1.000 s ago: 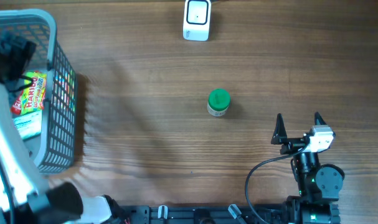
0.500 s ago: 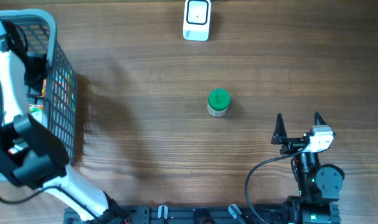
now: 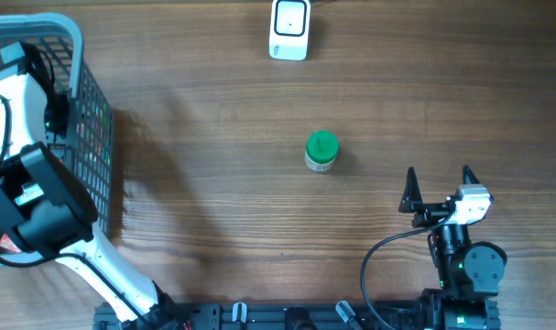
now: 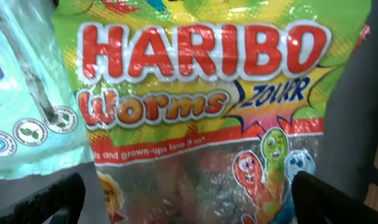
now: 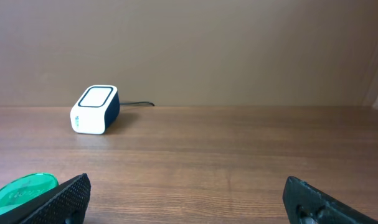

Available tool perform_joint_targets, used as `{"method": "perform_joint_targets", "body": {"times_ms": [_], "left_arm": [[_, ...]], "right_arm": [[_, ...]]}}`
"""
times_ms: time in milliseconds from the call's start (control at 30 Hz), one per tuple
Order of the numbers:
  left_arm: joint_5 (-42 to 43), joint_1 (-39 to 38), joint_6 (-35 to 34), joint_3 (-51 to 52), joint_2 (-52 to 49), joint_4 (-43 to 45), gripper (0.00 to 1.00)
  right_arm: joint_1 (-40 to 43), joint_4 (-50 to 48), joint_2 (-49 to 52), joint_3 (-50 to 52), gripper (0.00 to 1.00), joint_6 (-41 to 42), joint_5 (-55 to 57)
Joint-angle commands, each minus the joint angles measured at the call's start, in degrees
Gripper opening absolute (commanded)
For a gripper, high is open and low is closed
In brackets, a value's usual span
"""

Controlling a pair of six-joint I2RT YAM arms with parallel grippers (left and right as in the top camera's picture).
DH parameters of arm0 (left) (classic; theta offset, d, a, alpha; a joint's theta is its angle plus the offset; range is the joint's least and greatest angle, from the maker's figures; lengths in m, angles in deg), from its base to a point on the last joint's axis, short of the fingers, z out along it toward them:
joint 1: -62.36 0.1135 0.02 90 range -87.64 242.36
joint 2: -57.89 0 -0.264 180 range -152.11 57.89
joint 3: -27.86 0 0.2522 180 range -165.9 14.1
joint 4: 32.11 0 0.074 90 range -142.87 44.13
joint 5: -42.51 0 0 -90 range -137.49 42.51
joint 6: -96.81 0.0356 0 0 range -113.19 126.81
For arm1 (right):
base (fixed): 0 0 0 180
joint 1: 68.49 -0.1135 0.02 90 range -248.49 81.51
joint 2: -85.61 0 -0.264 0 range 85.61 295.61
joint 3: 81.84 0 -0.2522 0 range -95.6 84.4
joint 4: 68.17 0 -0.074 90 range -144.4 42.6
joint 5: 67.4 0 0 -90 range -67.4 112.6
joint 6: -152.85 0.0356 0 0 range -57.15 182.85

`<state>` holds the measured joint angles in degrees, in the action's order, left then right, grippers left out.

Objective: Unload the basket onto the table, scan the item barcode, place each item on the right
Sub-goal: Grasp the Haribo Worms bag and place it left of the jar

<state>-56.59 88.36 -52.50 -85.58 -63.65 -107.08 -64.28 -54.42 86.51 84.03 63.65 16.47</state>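
The left gripper moves down onto the clear lower part of the candy bag next and closes there, since the bag lies directly below its open fingers.
A Haribo Worms candy bag (image 4: 195, 93) fills the left wrist view, lying in the grey basket (image 3: 96, 137) at the table's left edge. My left gripper (image 4: 192, 200) hangs open just over the bag's lower part, one finger on each side, touching nothing. From overhead, the left arm (image 3: 30, 192) covers the basket's contents. The white barcode scanner (image 3: 289, 29) stands at the far middle of the table and also shows as the scanner (image 5: 94, 110) in the right wrist view. My right gripper (image 3: 438, 188) rests open at the near right, empty.
A small jar with a green lid (image 3: 321, 151) stands mid-table, left of and beyond the right gripper; its lid (image 5: 20, 190) shows low left in the right wrist view. A pale mint packet (image 4: 20, 112) lies beside the candy bag in the basket.
The left arm has swung over the basket and gone down into it, now hiding the candy bag from overhead. The right arm has not moved.
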Motion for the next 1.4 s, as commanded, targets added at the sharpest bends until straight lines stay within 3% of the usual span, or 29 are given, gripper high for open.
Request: {"method": "perform_joint_targets", "body": {"times_ms": [0,167,200,233,333,400,433,667,900,1033,1200,1367], "left_arm": [[-4.4,0.5,-1.2,0.5,-2.4,0.5,1.0],[-4.0,0.5,-1.2,0.5,-5.3,1.7,1.0],[-4.0,0.5,-1.2,0.5,-5.9,1.9,0.96],[-3.8,0.5,-1.2,0.5,-6.2,1.9,0.88],[-3.8,0.5,-1.0,0.5,-7.0,1.9,0.46],[-3.8,0.5,-0.4,0.5,-6.9,1.9,0.1],[-3.8,0.5,0.7,0.4,-6.6,2.0,0.04],[-3.8,2.0,5.1,-3.7,0.5,-2.1,0.04],[-3.8,4.3,5.1,-6.3,19.0,-6.3,0.04],[2.4,3.6,5.1,-6.3,31.2,-7.0,0.04],[7.3,-5.5,8.3,-6.3,43.3,-7.9,0.04],[2.6,-24.8,7.9,-6.2,45.3,-12.6,0.04]], "right_arm": [[-0.2,-0.3,-0.1,0.1,1.0,-0.7,0.8],[-0.2,-0.3,-0.1,0.1,1.0,-0.7,0.8],[-0.2,-0.3,-0.1,0.1,1.0,-0.7,0.8],[-0.2,-0.3,-0.1,0.1,1.0,-0.7,0.8],[-0.2,-0.3,-0.1,0.1,1.0,-0.7,0.8],[-0.2,-0.3,-0.1,0.1,1.0,-0.7,0.8],[-0.2,-0.3,-0.1,0.1,1.0,-0.7,0.8],[-0.2,-0.3,-0.1,0.1,1.0,-0.7,0.8],[-0.2,-0.3,-0.1,0.1,1.0,-0.7,0.8],[-0.2,-0.3,-0.1,0.1,1.0,-0.7,0.8],[-0.2,-0.3,-0.1,0.1,1.0,-0.7,0.8],[-0.2,-0.3,-0.1,0.1,1.0,-0.7,0.8]]}}
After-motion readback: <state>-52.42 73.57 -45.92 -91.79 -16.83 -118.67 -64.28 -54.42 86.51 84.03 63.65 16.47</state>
